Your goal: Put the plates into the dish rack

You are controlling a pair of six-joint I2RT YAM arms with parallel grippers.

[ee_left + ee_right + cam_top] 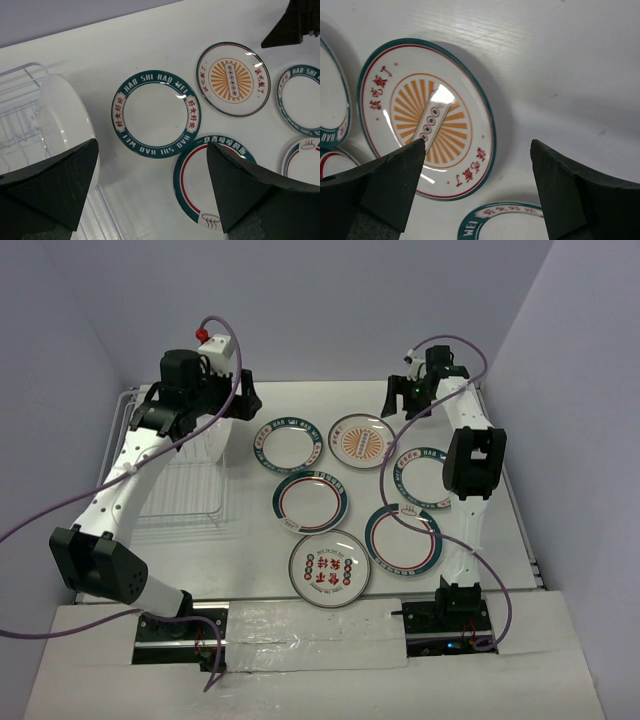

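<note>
The sunburst plate's rim (393, 438) on the side away from the rack (175, 495) shows between my right gripper's open fingers, so the gripper lowers onto it next.
The wire dish rack (175, 495) stands at the left of the table. In the left wrist view one plain white plate (65, 120) stands upright in the rack (17, 100). Several plates lie flat on the table: a green-lettered one (288, 444), the orange sunburst one (361, 441), a green-rimmed one (425, 476), two with green and red rings (311, 502) (403, 539), and the red-character one (330, 568). My left gripper (195, 410) is open and empty above the rack's right edge (152, 145). My right gripper (405, 395) is open and empty above the table just right of the sunburst plate (477, 144).
Purple cables loop from both arms over the table. The right arm's links (470, 465) hang over the right-hand plates. Walls close in the table at the back and both sides.
</note>
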